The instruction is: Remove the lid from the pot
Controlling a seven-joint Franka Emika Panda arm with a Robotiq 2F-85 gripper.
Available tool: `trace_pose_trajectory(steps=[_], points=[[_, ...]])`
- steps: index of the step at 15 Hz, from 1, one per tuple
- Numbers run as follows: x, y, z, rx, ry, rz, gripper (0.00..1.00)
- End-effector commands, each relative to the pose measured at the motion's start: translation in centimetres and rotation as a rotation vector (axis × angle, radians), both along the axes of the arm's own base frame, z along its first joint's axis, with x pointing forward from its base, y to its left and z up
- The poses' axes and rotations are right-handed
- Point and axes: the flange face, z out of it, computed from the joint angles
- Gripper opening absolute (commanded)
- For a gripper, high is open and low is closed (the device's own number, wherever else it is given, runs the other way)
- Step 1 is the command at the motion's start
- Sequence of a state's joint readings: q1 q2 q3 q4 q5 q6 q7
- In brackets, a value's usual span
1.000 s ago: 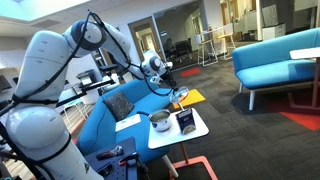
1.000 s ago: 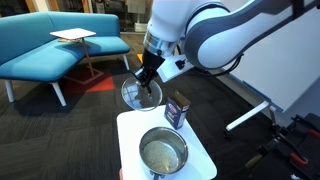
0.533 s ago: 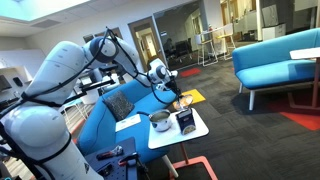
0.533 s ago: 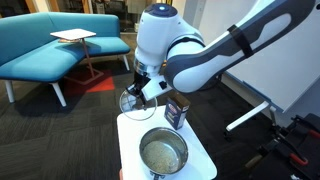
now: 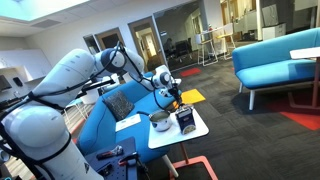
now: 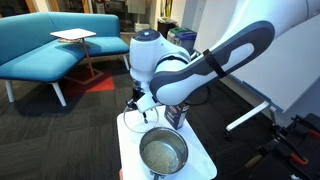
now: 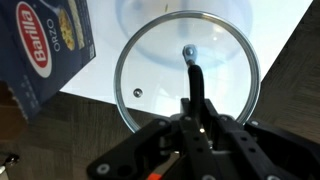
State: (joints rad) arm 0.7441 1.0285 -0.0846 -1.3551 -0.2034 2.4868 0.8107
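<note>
The gripper needs to lower the lid toward the top of the wrist view first, because the lid's rim reaches past the edge of the table, and then let go of it to get it onto the table.
The lid is a round clear disc with a silvery rim and a small central knob. My gripper is shut on its dark handle and holds it over the far part of the white table. In an exterior view the gripper sits just beyond the pot, and the lid shows beneath it. The pot stands open on the table's near part, shiny steel with pale contents. The pot and gripper also show in the other exterior view.
A dark blue Barilla box stands on the table beside the lid; it shows in both exterior views. Dark carpet surrounds the small table. A blue sofa stands behind, and another blue seat is next to the table.
The gripper has carried the lid downward and closer to the table, beside the box. The pot and box have not moved.
</note>
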Motion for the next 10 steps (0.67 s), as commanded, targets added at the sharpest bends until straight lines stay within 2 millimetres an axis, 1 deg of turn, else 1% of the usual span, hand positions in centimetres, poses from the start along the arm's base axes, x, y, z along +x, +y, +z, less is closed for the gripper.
trace_pose_trajectory(steps=[1, 5, 10], points=[[1.0, 0.8, -0.5, 0.026, 0.060, -0.024, 0.04], [1.3, 0.8, -1.9, 0.069, 0.116, -0.053, 0.04], [2.4, -0.1, -3.2, 0.105, 0.169, -0.088, 0.04]])
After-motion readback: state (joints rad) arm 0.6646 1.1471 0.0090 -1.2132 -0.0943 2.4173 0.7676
